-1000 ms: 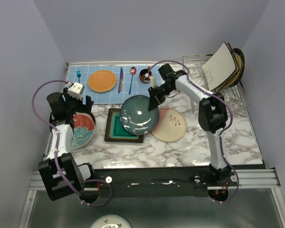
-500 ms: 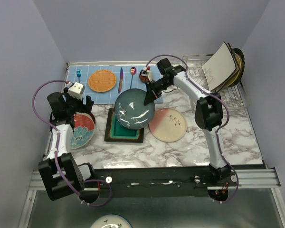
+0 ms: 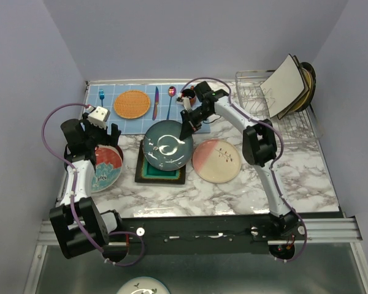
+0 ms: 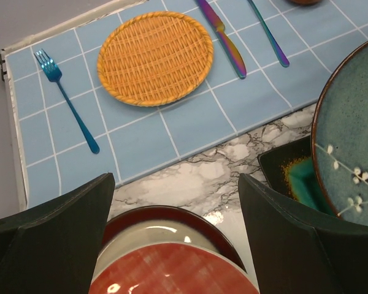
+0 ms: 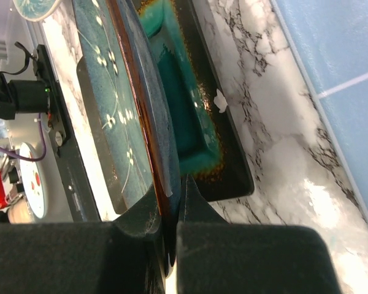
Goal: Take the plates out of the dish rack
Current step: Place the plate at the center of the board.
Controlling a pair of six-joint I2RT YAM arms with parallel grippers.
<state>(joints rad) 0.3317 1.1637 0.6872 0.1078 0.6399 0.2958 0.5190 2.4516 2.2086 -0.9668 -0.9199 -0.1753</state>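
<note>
My right gripper shifts to the left in the top view next and lowers the grey-blue plate onto the square teal plate [image 3: 153, 172] [image 5: 184, 116], then releases it, since it hovers off-center.
My right gripper [image 3: 185, 127] is shut on the rim of a dark grey-blue round plate [image 3: 167, 145], held low over the square teal plate [image 3: 153, 172]; the right wrist view shows the rim [image 5: 148, 122] pinched between the fingers above the teal plate [image 5: 184, 116]. A cream and pink plate [image 3: 218, 161] lies to the right. My left gripper [image 3: 101, 142] is open over a red-rimmed plate [image 3: 104, 168], also seen in the left wrist view [image 4: 172, 260]. The dish rack [image 3: 281, 110] at back right holds a square cream plate [image 3: 284, 86] and other upright plates.
A blue mat [image 3: 141, 109] at the back carries an orange woven round mat [image 3: 132, 103], a fork [image 3: 101, 98], a knife [image 3: 155, 102], a spoon [image 3: 170, 101] and a small dark-red cup [image 3: 187, 95]. Walls enclose left, back and right.
My right gripper has carried the grey-blue plate leftward and down, from tilted beside the cream and pink plate to nearly flat over the teal square plate. The left arm has not moved.
</note>
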